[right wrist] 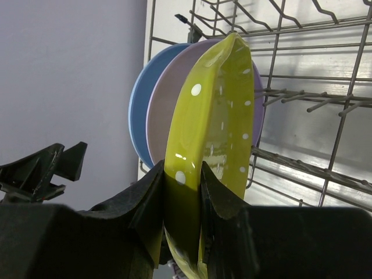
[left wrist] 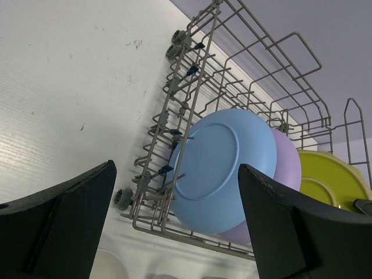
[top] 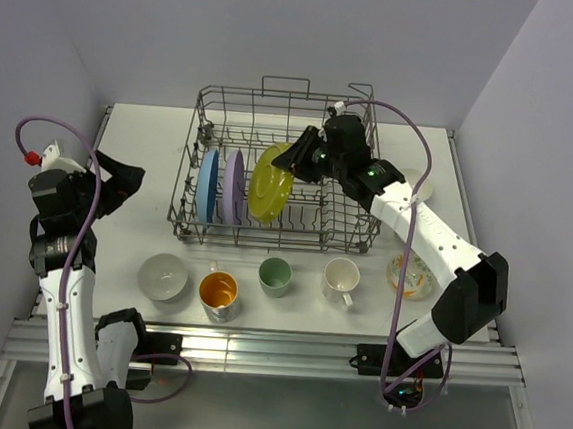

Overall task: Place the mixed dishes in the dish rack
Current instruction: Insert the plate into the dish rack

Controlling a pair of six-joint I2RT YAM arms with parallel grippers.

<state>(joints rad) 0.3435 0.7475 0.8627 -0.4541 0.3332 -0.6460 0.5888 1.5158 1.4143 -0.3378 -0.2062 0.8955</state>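
Observation:
The robot's right gripper should next go down toward the lavender plate and turn the yellow-green plate upright to release it in the open slot alongside [top: 249, 183], because the yellow-green plate still leans.
The grey wire dish rack [top: 348, 242] stands at the back of the table. A blue plate [top: 207, 183] and a lavender plate [top: 233, 183] stand upright in it. My right gripper [top: 298, 165] is shut on the rim of a yellow-green plate [top: 269, 183], holding it on edge in the rack beside the lavender one; its pads [right wrist: 150, 200] squeeze the dotted yellow-green plate [right wrist: 218, 122]. My left gripper [top: 119, 182] hangs open and empty left of the rack, facing the blue plate [left wrist: 224, 168]. In front of the rack sit a white bowl [top: 162, 276], an orange-inside cup [top: 218, 293], a pale green cup [top: 274, 275] and a white mug [top: 341, 279].
A floral-patterned bowl [top: 411, 276] lies at the right, partly under my right arm. A white dish [top: 419, 182] shows behind that arm near the rack's right end. The table's front edge meets a metal rail [top: 255, 347].

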